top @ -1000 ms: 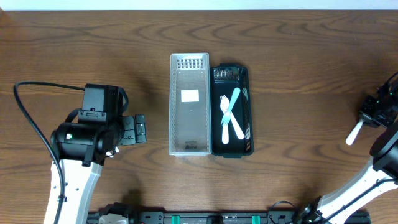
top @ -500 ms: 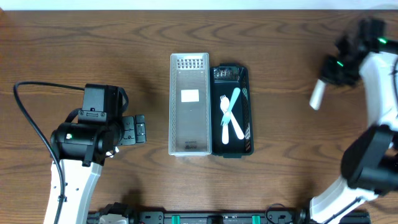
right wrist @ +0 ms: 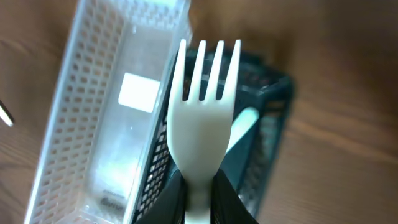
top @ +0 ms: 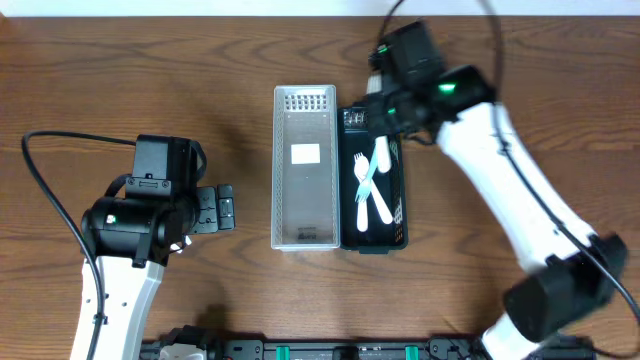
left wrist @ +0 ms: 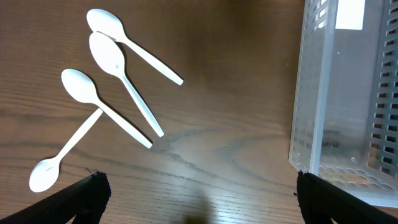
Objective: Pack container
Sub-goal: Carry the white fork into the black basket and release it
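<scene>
Next, the right gripper moves down between the black basket's sides and releases the white fork (right wrist: 202, 118), still hanging high, onto the utensils lying below it in the black basket.
A clear white basket (top: 304, 168) and a black basket (top: 398, 190) stand side by side mid-table. The black basket holds a light blue fork (top: 368, 172) and two white utensils (top: 377, 206). My right gripper (top: 383, 112) hovers over the black basket's far end; in the right wrist view it (right wrist: 200, 186) is shut on a white fork (right wrist: 202, 118), tines pointing away, above the black basket (right wrist: 277, 118). My left gripper (left wrist: 199, 202) is open and empty above the table, with several white spoons (left wrist: 118, 62) ahead on its left. The spoons are hidden under the left arm in the overhead view.
The clear basket (left wrist: 348, 93) is empty apart from a white label and lies to the right of the left gripper (top: 222, 208). A black cable (top: 45, 190) loops at the far left. Bare wooden table surrounds the baskets.
My right arm has swung from the table's far right edge to above the black basket, carrying the white fork. The left arm has not moved.
</scene>
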